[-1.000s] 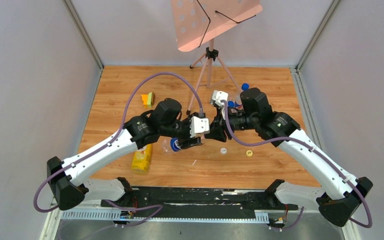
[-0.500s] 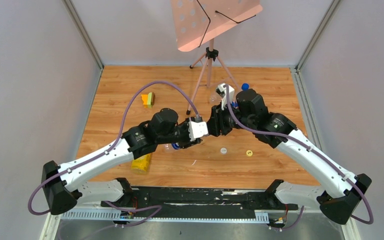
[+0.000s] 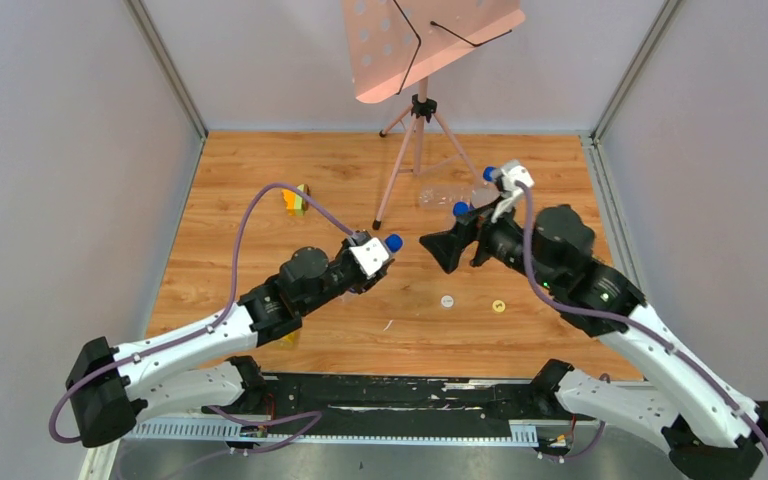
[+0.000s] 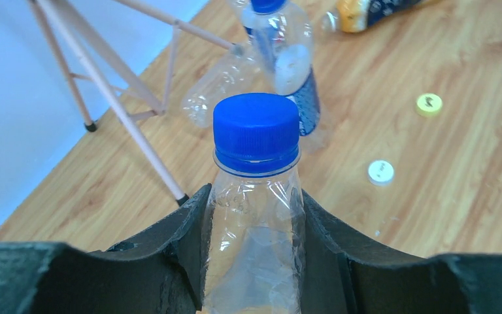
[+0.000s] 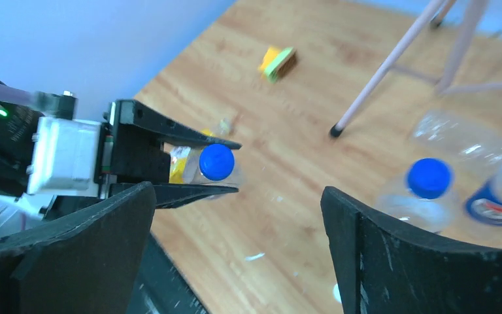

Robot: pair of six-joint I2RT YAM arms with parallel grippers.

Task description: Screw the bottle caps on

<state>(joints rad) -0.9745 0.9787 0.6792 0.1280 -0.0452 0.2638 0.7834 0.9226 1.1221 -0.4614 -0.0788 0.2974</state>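
The bottle already has the blue cap (image 3: 392, 241) on its neck, so the left gripper next needs to move outward and down to the bare floor between the block and the tripod stand to release it.
A clear bottle (image 4: 255, 242) with a blue cap (image 4: 256, 131) on its neck is clamped between the fingers of my left gripper (image 4: 255, 196). From above, that cap (image 3: 392, 241) points toward the right arm. My right gripper (image 3: 438, 252) hangs a short way to the right of it, jaws wide apart and holding nothing. In the right wrist view the capped bottle (image 5: 216, 161) lies beyond the gap of the right gripper (image 5: 235, 216). A white cap (image 3: 447, 300) and a yellow cap (image 3: 499, 306) lie loose on the wooden floor.
More bottles are grouped at the back right: a blue-capped one (image 5: 429, 178), a blue-labelled one (image 4: 287, 59), a clear one lying down (image 4: 222, 82) and an amber one (image 4: 366, 13). A tripod stand (image 3: 418, 120) rises at the back centre. A yellow-green block (image 3: 297, 198) sits at left.
My right gripper has opened wide and pulled back to the right, off the blue cap. The left arm has drawn back toward its base with the bottle still in its grip.
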